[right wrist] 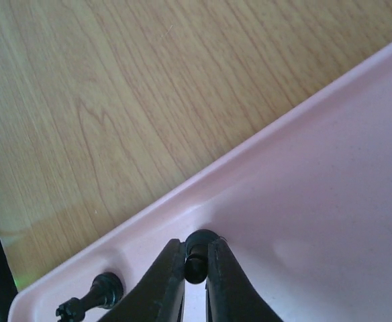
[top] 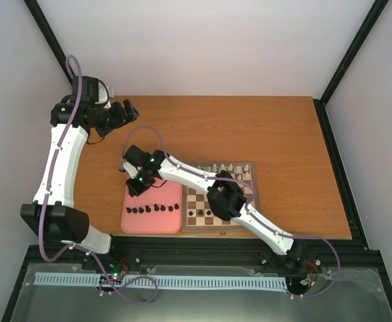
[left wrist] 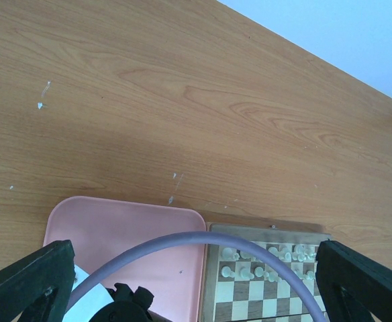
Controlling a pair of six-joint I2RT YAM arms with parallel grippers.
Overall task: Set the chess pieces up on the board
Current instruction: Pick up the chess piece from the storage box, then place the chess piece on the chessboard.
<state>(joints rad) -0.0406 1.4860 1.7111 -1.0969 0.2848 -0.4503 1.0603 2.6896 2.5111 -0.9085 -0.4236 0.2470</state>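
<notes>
Next, my right gripper will lift across, then lower to release at the far end of the board's black row, which lies to its right in the top view.
My right gripper (right wrist: 196, 258) is shut on a small black chess piece (right wrist: 201, 240) just inside the rim of the pink tray (right wrist: 317, 168). Another black piece (right wrist: 94, 296) stands upright to the left of it. From above, the right gripper (top: 136, 190) reaches over the tray's far left part, and a row of black pieces (top: 153, 209) stands near the tray's front. The wooden board (top: 239, 204) lies right of the tray, with three black pieces (top: 205, 215) on its near left squares. My left gripper (top: 130, 111) hangs open over bare table at the back left.
Cream pieces (top: 228, 168) fill the board's far rows and also show in the left wrist view as cream pieces (left wrist: 266, 261). The right arm (top: 229, 198) stretches across the board. A purple cable (left wrist: 203, 241) arcs over the tray (left wrist: 122, 228). Wooden table (top: 250, 127) extends behind.
</notes>
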